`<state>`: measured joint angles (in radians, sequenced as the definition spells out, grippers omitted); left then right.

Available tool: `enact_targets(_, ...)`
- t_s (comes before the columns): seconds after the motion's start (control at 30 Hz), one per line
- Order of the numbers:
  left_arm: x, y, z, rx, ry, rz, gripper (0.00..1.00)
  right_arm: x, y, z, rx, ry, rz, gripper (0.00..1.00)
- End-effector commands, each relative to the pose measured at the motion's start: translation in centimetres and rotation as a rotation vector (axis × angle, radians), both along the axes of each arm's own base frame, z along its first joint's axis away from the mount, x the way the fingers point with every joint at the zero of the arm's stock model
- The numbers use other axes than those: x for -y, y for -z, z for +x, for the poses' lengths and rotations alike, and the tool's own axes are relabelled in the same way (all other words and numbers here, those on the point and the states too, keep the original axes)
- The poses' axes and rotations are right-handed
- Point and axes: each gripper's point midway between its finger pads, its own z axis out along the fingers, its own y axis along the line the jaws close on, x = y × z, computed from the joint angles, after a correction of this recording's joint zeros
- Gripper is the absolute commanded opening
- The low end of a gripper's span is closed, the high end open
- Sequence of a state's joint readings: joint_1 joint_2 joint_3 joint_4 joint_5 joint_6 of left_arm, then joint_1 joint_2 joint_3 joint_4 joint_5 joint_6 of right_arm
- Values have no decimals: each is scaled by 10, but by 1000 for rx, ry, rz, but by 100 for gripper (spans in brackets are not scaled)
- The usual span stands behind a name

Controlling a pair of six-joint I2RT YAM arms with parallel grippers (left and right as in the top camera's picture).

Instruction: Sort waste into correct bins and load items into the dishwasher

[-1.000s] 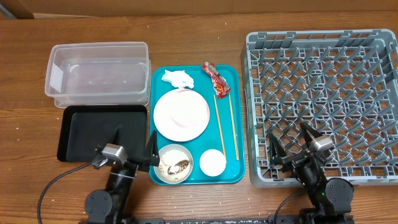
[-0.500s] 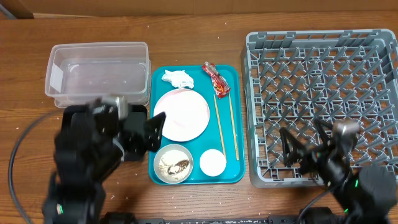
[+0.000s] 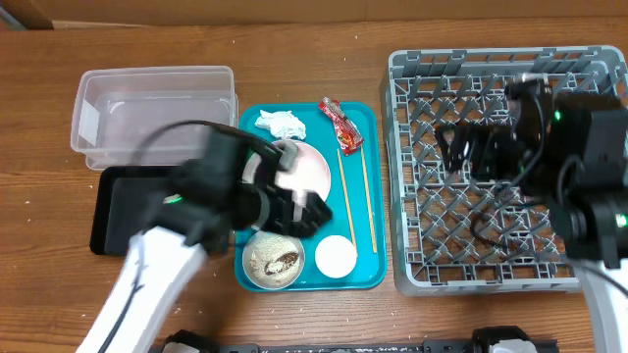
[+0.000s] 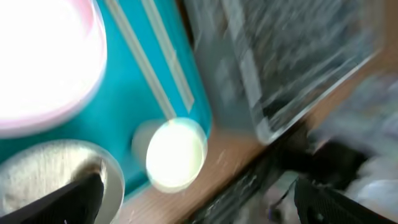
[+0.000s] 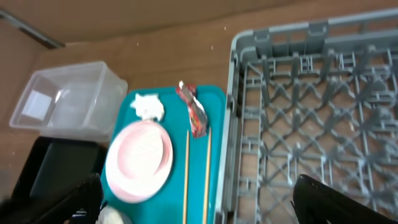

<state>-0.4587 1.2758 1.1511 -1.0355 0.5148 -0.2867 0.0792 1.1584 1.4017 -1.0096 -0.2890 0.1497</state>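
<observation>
The white cup is below the robot's left gripper and closer to the robot's base, so the left gripper should next move back and down onto the cup's near side by the bowl.
On the teal tray (image 3: 371,147) lie a pink-and-white plate (image 3: 316,169), a crumpled white tissue (image 3: 280,124), a red wrapper (image 3: 340,125), two chopsticks (image 3: 346,201), a greyish bowl (image 3: 275,261) with rice and brown scraps, and a white cup (image 3: 336,256). My left gripper (image 3: 297,208) is open and empty, hovering over the plate's front edge and the bowl. Its wrist view shows the cup (image 4: 176,154), bowl (image 4: 50,180) and plate (image 4: 43,56), blurred. My right gripper (image 3: 457,149) is open and empty above the grey dish rack (image 3: 491,69).
The clear tub (image 3: 157,113) stands back left, with the black tray (image 3: 118,211) in front of it, partly under my left arm. The right wrist view shows the tub (image 5: 68,96), the tissue (image 5: 148,107), the wrapper (image 5: 193,109), the plate (image 5: 140,160) and the rack (image 5: 311,112).
Both arms have risen from the table's front edge. The left has swung right over the teal tray. The right has moved back over the rack. Nothing was picked up.
</observation>
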Motion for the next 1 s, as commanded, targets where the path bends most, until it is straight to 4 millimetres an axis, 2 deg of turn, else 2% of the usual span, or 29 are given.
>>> enact_targets(0.0, 4, 31, -8, -15, 42, 190, 100, 0, -11, 14, 15, 42, 48, 100)
enact_targets(0.1, 17, 54, -26, -77, 111, 271, 100, -1, -3, 22, -24, 74, 82, 100)
enact_targets(0.2, 19, 76, -37, -113, 133, 387, 98, -1, 7, 22, -77, 94, 97, 100)
enact_targets(0.33, 18, 102, -29, -64, 144, 526, 93, 0, 15, 17, -119, 96, 91, 100)
enact_targets(0.43, 23, 115, -26, -76, 152, 543, 80, 0, 18, 14, -135, 97, 89, 100)
enact_targets(0.53, 16, 129, -18, -65, 139, 612, 66, 0, 18, 14, -137, 97, 90, 100)
enact_targets(0.6, 15, 133, -13, -53, 134, 630, 54, 0, 20, 12, -146, 97, 88, 100)
enact_targets(0.63, 16, 134, -12, -48, 132, 628, 44, 0, 21, 11, -153, 97, 87, 100)
enact_targets(0.73, 17, 131, -8, -40, 124, 617, 4, 1, 27, 4, -192, 100, 82, 100)
enact_targets(0.83, 14, 115, -2, -53, 90, 602, 4, 1, 32, -1, -222, 101, 78, 100)
enact_targets(0.97, 3, 68, 25, -53, 2, 537, 4, 2, 36, -7, -251, 102, 75, 95)
